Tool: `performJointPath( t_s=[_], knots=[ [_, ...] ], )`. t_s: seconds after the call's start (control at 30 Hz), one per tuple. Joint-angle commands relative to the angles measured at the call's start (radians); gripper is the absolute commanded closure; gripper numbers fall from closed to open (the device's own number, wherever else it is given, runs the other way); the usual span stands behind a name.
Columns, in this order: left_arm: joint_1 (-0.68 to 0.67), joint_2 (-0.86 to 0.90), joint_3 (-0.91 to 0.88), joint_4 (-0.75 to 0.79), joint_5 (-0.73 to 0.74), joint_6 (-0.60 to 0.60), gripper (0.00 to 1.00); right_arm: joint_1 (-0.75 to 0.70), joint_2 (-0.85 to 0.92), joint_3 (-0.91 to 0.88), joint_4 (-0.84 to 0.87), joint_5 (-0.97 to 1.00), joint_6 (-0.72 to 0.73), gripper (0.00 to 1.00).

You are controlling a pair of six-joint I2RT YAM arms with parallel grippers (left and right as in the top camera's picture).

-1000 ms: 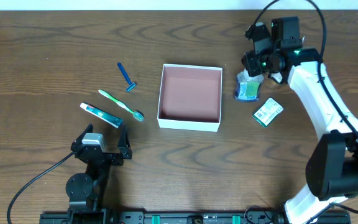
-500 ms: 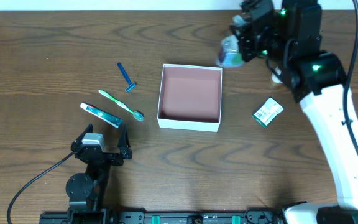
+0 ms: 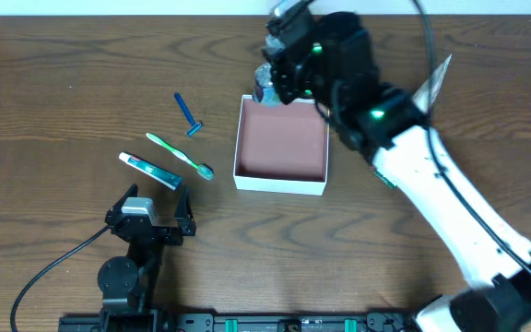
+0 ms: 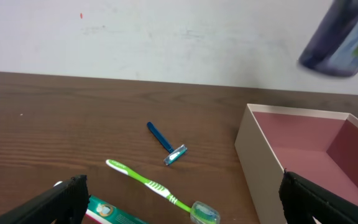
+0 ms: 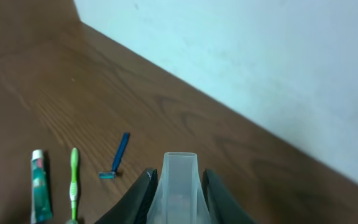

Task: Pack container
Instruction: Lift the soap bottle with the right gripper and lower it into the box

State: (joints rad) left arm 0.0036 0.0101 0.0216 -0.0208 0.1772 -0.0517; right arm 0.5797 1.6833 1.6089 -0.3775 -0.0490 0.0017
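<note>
My right gripper will next lower the blue-green bottle into the container's far corner nearest the razor and release the bottle's clear cap, as the container's reddish-brown bottom is bare.
The container [image 3: 280, 143], a shallow white box with a reddish-brown floor, sits at the table's middle; it also shows in the left wrist view [image 4: 272, 162]. My right gripper [image 3: 279, 78] is shut on a blue-green bottle [image 3: 265, 83] with a clear cap [image 5: 180, 183], held in the air above the container's far left corner. The bottle shows blurred in the left wrist view [image 4: 340, 37]. My left gripper [image 3: 150, 214] is open and empty, low near the front left, with its fingers [image 4: 185, 202] wide apart.
A blue razor [image 3: 188, 114], a green toothbrush [image 3: 180, 156] and a green toothpaste tube [image 3: 150, 171] lie left of the container. A small green-white box [image 3: 383, 177] right of the container is mostly hidden under my right arm.
My right gripper lifted the bottle from the table right of the container and carried it left, up over the container's far left corner. The left arm has not moved.
</note>
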Motion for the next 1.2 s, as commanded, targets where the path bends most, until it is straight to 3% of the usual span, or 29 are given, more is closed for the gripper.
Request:
performJointPath(
  t_s=[0.0, 0.5, 0.97, 1.17],
  knots=[
    [-0.003, -0.006, -0.018, -0.034, 0.014, -0.001, 0.02, 0.027, 0.053, 0.025, 0.028, 0.126, 0.117, 0.99],
    [-0.003, -0.006, -0.018, -0.034, 0.014, -0.001, 0.02, 0.050, 0.227, 0.025, 0.113, 0.180, 0.259, 0.99],
    [-0.003, -0.006, -0.018, -0.034, 0.014, -0.001, 0.02, 0.050, 0.299, 0.024, 0.158, 0.179, 0.250, 0.99],
    [-0.003, -0.006, -0.018, -0.034, 0.014, -0.001, 0.02, 0.050, 0.299, 0.024, 0.161, 0.146, 0.182, 0.99]
  ],
)
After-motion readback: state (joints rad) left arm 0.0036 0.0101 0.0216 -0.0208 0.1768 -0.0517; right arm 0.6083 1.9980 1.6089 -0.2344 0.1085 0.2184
